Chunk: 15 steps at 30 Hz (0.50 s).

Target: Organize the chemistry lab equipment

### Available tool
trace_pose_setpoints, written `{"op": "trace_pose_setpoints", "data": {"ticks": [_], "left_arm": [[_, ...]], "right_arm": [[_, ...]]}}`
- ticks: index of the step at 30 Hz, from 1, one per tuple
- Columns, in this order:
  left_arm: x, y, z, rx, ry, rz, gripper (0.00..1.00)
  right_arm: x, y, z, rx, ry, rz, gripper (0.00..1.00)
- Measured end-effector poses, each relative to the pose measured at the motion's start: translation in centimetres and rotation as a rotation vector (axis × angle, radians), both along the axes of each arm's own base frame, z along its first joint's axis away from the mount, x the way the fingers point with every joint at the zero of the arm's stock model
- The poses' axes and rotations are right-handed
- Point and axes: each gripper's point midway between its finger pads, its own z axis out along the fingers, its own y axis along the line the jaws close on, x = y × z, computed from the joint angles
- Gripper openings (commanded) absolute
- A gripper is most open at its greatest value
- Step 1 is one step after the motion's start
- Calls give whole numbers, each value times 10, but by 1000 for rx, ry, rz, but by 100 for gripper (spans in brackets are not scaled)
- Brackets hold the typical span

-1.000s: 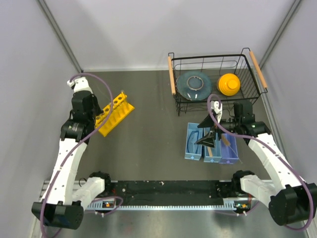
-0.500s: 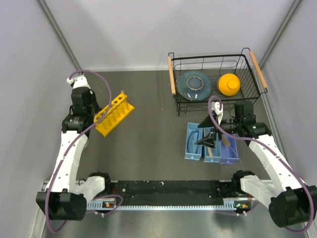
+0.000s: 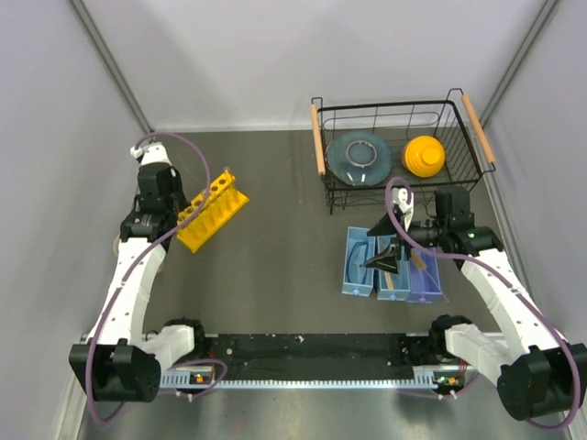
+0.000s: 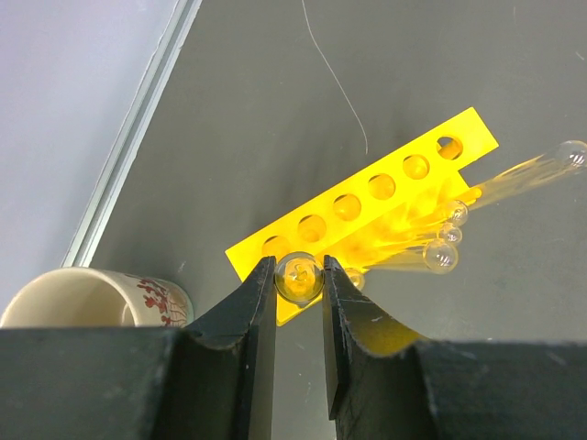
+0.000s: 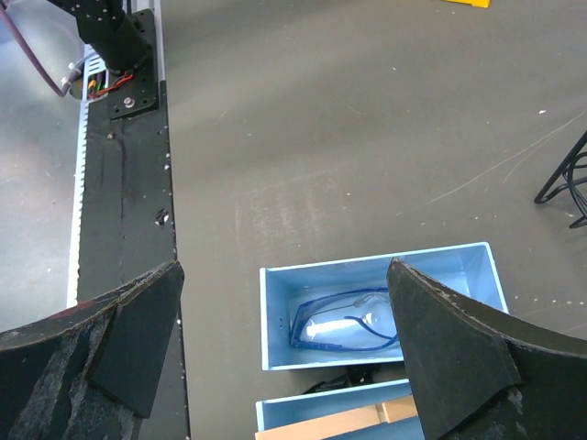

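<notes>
My left gripper lowers the glass tube to the yellow rack's near end next, then lets go of the tube there.
My left gripper [image 4: 299,278] is shut on a thin clear glass tube [image 4: 300,276], seen end-on, above the near end of the yellow six-hole rack [image 4: 367,197]. Several other glass tubes [image 4: 440,255] stand in the rack. In the top view the rack [image 3: 212,210] sits at the left, beside my left gripper [image 3: 174,213]. My right gripper [image 3: 385,249] hangs open and empty above the blue bins. The blue-rimmed safety glasses [image 5: 353,321] lie in the left blue bin [image 5: 275,316]. The tan wooden clamp [image 5: 339,423] lies in the bin beside it.
A patterned white cup [image 4: 87,298] stands by the left wall, close to the rack. A black wire basket [image 3: 397,151] at the back right holds a grey-blue dish and a yellow object. A third, lilac bin [image 3: 425,280] sits right of the blue ones.
My left arm has shifted a little toward the back, keeping the tube at the rack's near end. The right arm has not moved.
</notes>
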Motion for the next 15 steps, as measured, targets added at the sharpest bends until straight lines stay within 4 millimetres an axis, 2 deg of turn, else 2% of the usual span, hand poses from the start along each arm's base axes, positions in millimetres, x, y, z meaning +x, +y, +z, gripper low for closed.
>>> {"op": "trace_pose_setpoints", "data": {"ticks": [10,14,15], "left_arm": [[1,-2,-39,-10,41,-13,9],[-2,3,-54,-24,57,7,23],[-3,3,-57,-24,61,10,31]], "right_arm": [[-1,0,0,3,-2,8,94],[-1,-1,0,4,-4,7,94],[-1,0,0,5,-3,8,94]]}}
